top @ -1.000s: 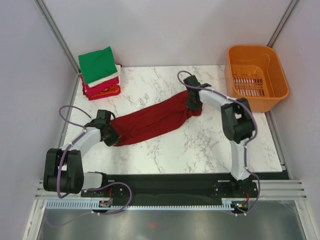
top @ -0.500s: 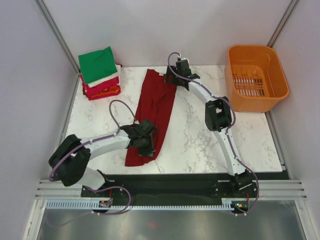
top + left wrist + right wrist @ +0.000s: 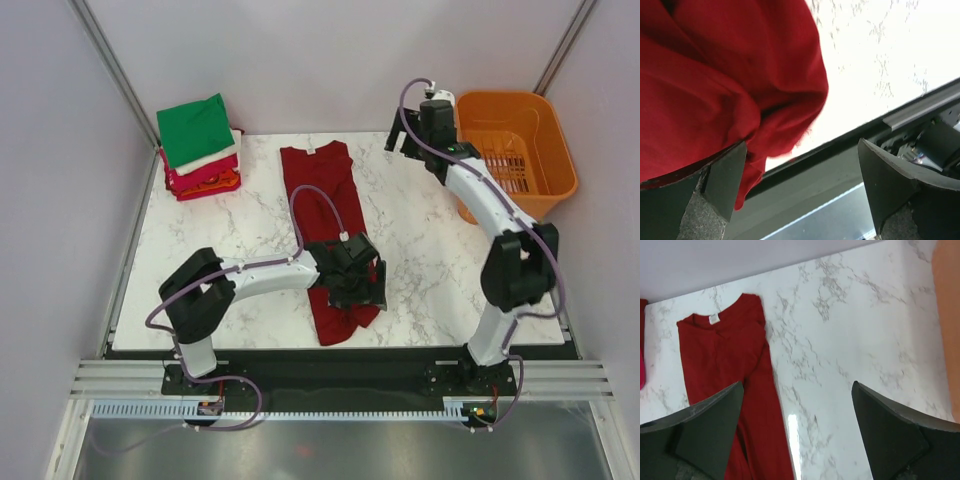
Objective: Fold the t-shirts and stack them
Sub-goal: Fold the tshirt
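The left gripper moves back and to the left in the top view onto the shirt's near corner farther from the basket next, as the shirt's near part is crumpled.
The dark red t-shirt (image 3: pixel 322 205) lies on the marble table as a long narrow strip running from the back to the front edge, collar at the far end. My left gripper (image 3: pixel 358 285) hovers over its crumpled near part and stands open; in the left wrist view the red cloth (image 3: pixel 715 85) bunches beside the left finger (image 3: pixel 722 182) with nothing between the jaws (image 3: pixel 802 192). My right gripper (image 3: pixel 402 143) is open at the back, off the shirt; its wrist view shows the collar end (image 3: pixel 722 355) at the left. Folded t-shirts, green on top, form a stack (image 3: pixel 198 145) at the back left.
An orange plastic basket (image 3: pixel 515 190) stands at the back right, just beyond my right arm; its edge (image 3: pixel 947 315) shows in the right wrist view. Grey walls enclose the table. The table's front edge and black rail (image 3: pixel 850 145) lie just in front of my left gripper.
The red shirt swung from lying crosswise to lengthwise. Both grippers opened and let go of it. The right arm pulled back toward the basket; the left moved right, near the front edge.
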### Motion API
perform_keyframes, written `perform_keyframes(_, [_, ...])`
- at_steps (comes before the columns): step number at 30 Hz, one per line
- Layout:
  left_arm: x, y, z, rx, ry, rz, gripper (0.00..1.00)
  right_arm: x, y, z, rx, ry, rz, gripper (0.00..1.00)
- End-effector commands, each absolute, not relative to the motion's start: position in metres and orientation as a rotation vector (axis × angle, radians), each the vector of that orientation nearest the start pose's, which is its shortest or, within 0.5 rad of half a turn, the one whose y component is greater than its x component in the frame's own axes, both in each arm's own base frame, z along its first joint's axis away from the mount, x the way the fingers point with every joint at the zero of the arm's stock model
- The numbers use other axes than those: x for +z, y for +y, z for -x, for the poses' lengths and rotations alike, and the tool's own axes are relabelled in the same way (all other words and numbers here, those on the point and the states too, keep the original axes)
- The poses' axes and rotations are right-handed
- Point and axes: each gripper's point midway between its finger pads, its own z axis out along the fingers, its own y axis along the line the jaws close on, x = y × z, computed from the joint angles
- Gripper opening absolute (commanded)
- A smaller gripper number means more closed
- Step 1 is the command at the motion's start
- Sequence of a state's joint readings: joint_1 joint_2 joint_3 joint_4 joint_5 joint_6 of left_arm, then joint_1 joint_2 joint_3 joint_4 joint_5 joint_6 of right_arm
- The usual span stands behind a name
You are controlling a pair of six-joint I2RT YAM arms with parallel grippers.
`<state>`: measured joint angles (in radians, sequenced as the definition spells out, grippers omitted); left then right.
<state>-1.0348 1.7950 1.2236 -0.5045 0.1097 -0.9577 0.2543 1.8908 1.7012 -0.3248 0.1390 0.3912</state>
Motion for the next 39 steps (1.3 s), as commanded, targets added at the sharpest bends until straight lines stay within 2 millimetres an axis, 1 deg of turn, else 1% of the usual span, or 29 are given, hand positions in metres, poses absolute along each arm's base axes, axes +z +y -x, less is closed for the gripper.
perform_keyframes(1, [0.094,-0.379,-0.160,-0.759,2.804,-0.158,1.00,0.186,0.135,-0.478,0.278,2.221,-0.266,0.98])
perform_keyframes(2, [0.093,-0.367,-0.162,-0.719,2.784,-0.140,1.00,0.165,0.132,-0.450,0.287,2.281,-0.280,0.98])
perform_keyframes(3, [0.098,-0.360,-0.161,-0.707,2.772,-0.133,1.00,0.154,0.138,-0.434,0.329,2.320,-0.283,0.98])
perform_keyframes(4, [0.112,-0.351,-0.159,-0.726,2.736,-0.127,1.00,0.144,0.139,-0.420,0.333,2.350,-0.273,0.98])
perform_keyframes(5, [0.120,-0.347,-0.159,-0.733,2.717,-0.126,1.00,0.127,0.136,-0.395,0.324,2.397,-0.266,0.98])
perform_keyframes(6, [0.125,-0.342,-0.157,-0.740,2.702,-0.148,1.00,0.118,0.141,-0.380,0.331,2.427,-0.255,0.98])
perform_keyframes(7, [0.142,-0.340,-0.155,-0.785,2.659,-0.169,1.00,0.111,0.147,-0.366,0.364,2.460,-0.225,0.98])
perform_keyframes(8, [0.149,-0.338,-0.154,-0.799,2.641,-0.186,1.00,0.100,0.145,-0.347,0.362,2.493,-0.214,0.98])
perform_keyframes(9, [0.155,-0.335,-0.150,-0.803,2.631,-0.211,1.00,0.093,0.153,-0.329,0.391,2.534,-0.177,0.98])
perform_keyframes(10, [0.156,-0.327,-0.151,-0.766,2.626,-0.209,1.00,0.089,0.156,-0.316,0.409,2.560,-0.164,0.98])
perform_keyframes(11, [0.158,-0.319,-0.149,-0.744,2.616,-0.206,1.00,0.081,0.152,-0.295,0.405,2.586,-0.162,0.98])
perform_keyframes(12, [0.155,-0.312,-0.148,-0.713,2.624,-0.196,1.00,0.076,0.151,-0.279,0.389,2.617,-0.154,0.98])
perform_keyframes(13, [0.139,-0.300,-0.143,-0.653,2.657,-0.189,1.00,0.071,0.147,-0.268,0.382,2.631,-0.173,0.98])
perform_keyframes(14, [0.131,-0.291,-0.142,-0.618,2.661,-0.174,1.00,0.066,0.140,-0.252,0.381,2.637,-0.182,0.98])
perform_keyframes(15, [0.122,-0.284,-0.140,-0.589,2.683,-0.150,0.96,0.063,0.135,-0.240,0.369,2.655,-0.195,0.97])
perform_keyframes(16, [0.103,-0.273,-0.133,-0.536,2.723,-0.138,0.95,0.054,0.131,-0.227,0.364,2.679,-0.213,0.97])
perform_keyframes(17, [0.092,-0.269,-0.130,-0.504,2.747,-0.131,0.91,0.061,0.133,-0.220,0.419,2.662,-0.210,0.94])
perform_keyframes(18, [0.084,-0.266,-0.126,-0.478,2.764,-0.127,0.89,0.061,0.136,-0.216,0.455,2.657,-0.216,0.92])
perform_keyframes(19, [0.074,-0.261,-0.124,-0.436,2.780,-0.127,0.87,0.057,0.137,-0.206,0.489,2.664,-0.219,0.90])
perform_keyframes(21, [0.061,-0.263,-0.121,-0.396,2.796,-0.129,0.86,0.055,0.150,-0.198,0.594,2.659,-0.217,0.83])
perform_keyframes(24, [0.048,-0.272,-0.120,-0.383,2.810,-0.118,0.85,0.041,0.160,-0.182,0.659,2.706,-0.204,0.75])
perform_keyframes(25, [0.044,-0.273,-0.120,-0.377,2.817,-0.107,0.85,0.033,0.159,-0.176,0.654,2.733,-0.206,0.73])
perform_keyframes(28, [0.032,-0.275,-0.120,-0.371,2.828,-0.071,0.84,0.024,0.159,-0.165,0.663,2.740,-0.218,0.72])
perform_keyframes(30, [0.030,-0.282,-0.122,-0.407,2.815,-0.054,0.84,0.023,0.162,-0.164,0.696,2.723,-0.228,0.72])
perform_keyframes(31, [0.027,-0.280,-0.120,-0.407,2.818,-0.054,0.84,0.018,0.163,-0.159,0.705,2.740,-0.226,0.72])
perform_keyframes(34, [0.024,-0.284,-0.121,-0.424,2.807,-0.047,0.83,0.011,0.166,-0.155,0.710,2.756,-0.207,0.72])
perform_keyframes(36, [0.018,-0.282,-0.121,-0.401,2.815,-0.041,0.77,0.008,0.170,-0.153,0.720,2.763,-0.189,0.68])
perform_keyframes(38, [0.012,-0.283,-0.120,-0.387,2.825,-0.036,0.68,0.004,0.173,-0.149,0.726,2.774,-0.179,0.63])
perform_keyframes(39, [0.009,-0.282,-0.119,-0.378,2.830,-0.033,0.67,0.003,0.174,-0.148,0.729,2.777,-0.173,0.62])
